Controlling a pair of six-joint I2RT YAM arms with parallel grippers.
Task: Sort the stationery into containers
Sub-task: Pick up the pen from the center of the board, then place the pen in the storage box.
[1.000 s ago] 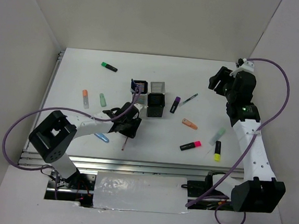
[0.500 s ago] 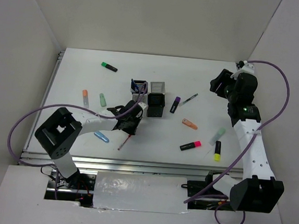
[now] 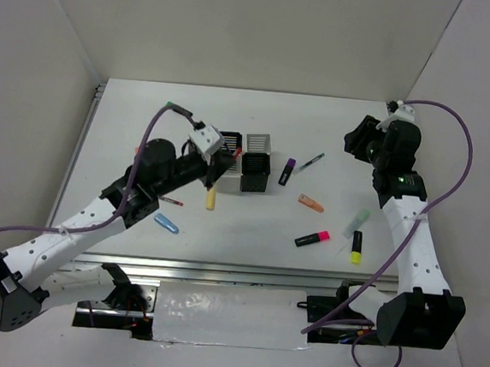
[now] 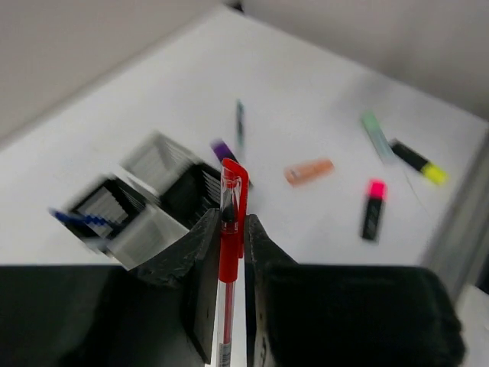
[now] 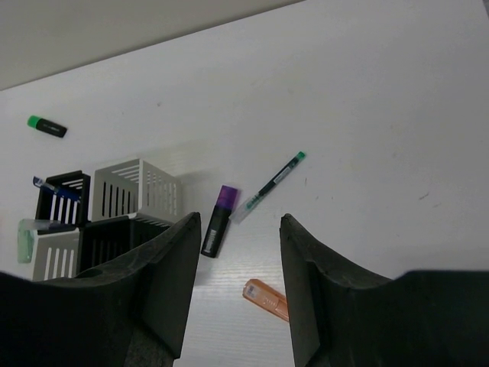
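The back black cup is below the robot's left gripper and outward of it, so the left gripper will next move outward over the cup and go down to release the red pen.
My left gripper is shut on a thin red pen, held upright in the air just left of the containers, a block of two black and two silver-white slotted cups. A blue pen stands in the back black cup. My right gripper is open and empty, high over the back right; between its fingers in the right wrist view lie a purple-ended highlighter, a green pen and an orange marker.
Loose on the table are a cream marker, a blue marker, another red pen, a pink highlighter, a yellow highlighter and a mint marker. A green highlighter lies at the back left.
My left arm has risen from the table front with the red pen and swung up and back to the containers' left side. The right arm has barely moved.
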